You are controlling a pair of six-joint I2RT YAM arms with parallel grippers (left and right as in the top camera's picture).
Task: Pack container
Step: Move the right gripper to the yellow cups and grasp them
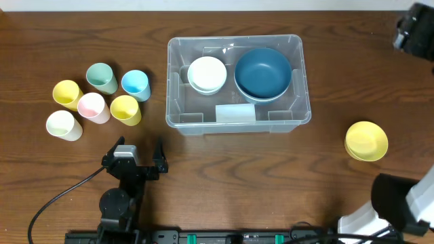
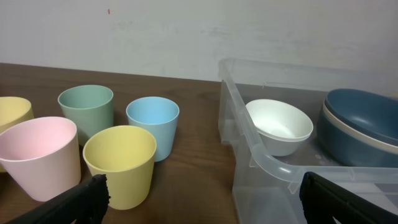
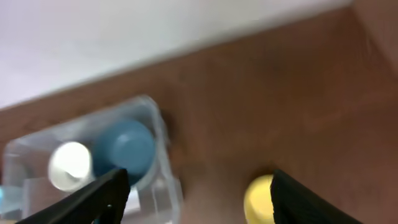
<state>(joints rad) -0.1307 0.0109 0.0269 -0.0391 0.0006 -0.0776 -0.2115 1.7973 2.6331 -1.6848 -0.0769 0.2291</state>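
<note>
My right gripper will move down and back onto the far rim of the yellow bowl [image 3: 258, 198], as that bowl stands outside the container with the other bowls.
The clear plastic container [image 1: 178, 123] stands in the middle of the table. Inside it a white bowl [image 1: 207, 73] sits on the left and a large blue bowl [image 1: 263, 72] on the right. My left gripper [image 1: 135, 156] rests low near the front edge, open and empty, pointing at the container's front left corner [image 2: 261, 155]; its wrist view has the left gripper [image 2: 202, 199] between a yellow cup [image 2: 121, 162] and the container. My right gripper [image 3: 199, 199] hangs high and open, nothing between its fingers, looking down on the container [image 3: 158, 124] and a yellow bowl [image 3: 258, 198].
Several cups stand left of the container: green [image 1: 102, 77], blue [image 1: 135, 84], pink [image 1: 92, 107], white [image 1: 63, 125] and two yellow ones [image 1: 67, 93]. The yellow bowl [image 1: 366, 141] sits alone at the right. The right arm's black end [image 1: 413, 30] shows at the top right.
</note>
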